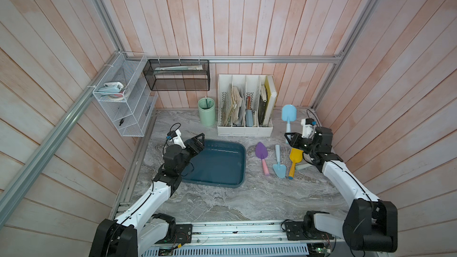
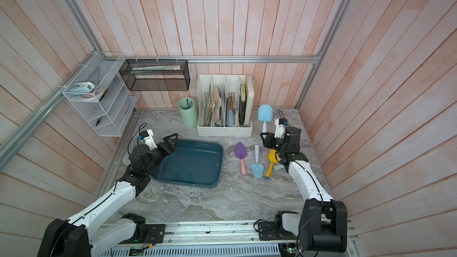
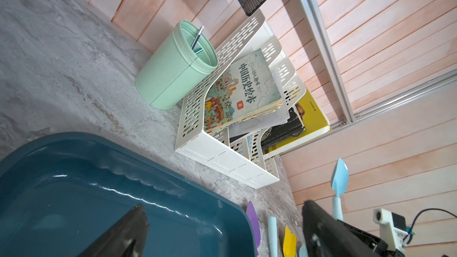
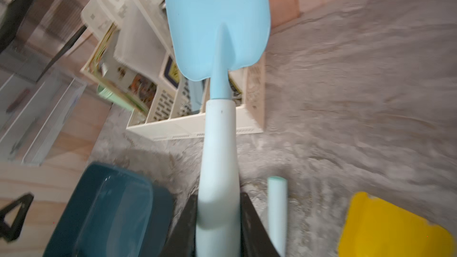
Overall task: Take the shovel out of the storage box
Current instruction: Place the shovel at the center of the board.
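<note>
The bare marble past the yellow scoop is below my right gripper, nearer the side wall. I need to move my right gripper down and toward that side to release the shovel.
The storage box (image 1: 217,166) (image 2: 190,166) is a dark teal tray lying on the marble table, with nothing inside it. My left gripper (image 1: 199,142) (image 3: 222,206) hangs open over the box's far left corner, and nothing is between its fingers (image 3: 128,231). At the right, my right gripper (image 1: 290,139) (image 4: 218,195) is shut on the pale handle of a light blue shovel (image 1: 288,113) (image 2: 265,113) (image 4: 217,25). The shovel is held clear of the table with its blade pointing up and away. The box (image 4: 111,213) also shows in the right wrist view.
A purple shovel (image 1: 261,153), a light blue trowel (image 1: 279,166) and a yellow scoop (image 1: 294,159) lie side by side right of the box. At the back stand a white file organiser (image 1: 244,119) and a mint cup (image 1: 206,112). A black mesh basket (image 1: 178,75) and a white wire rack (image 1: 123,100) hang on the walls.
</note>
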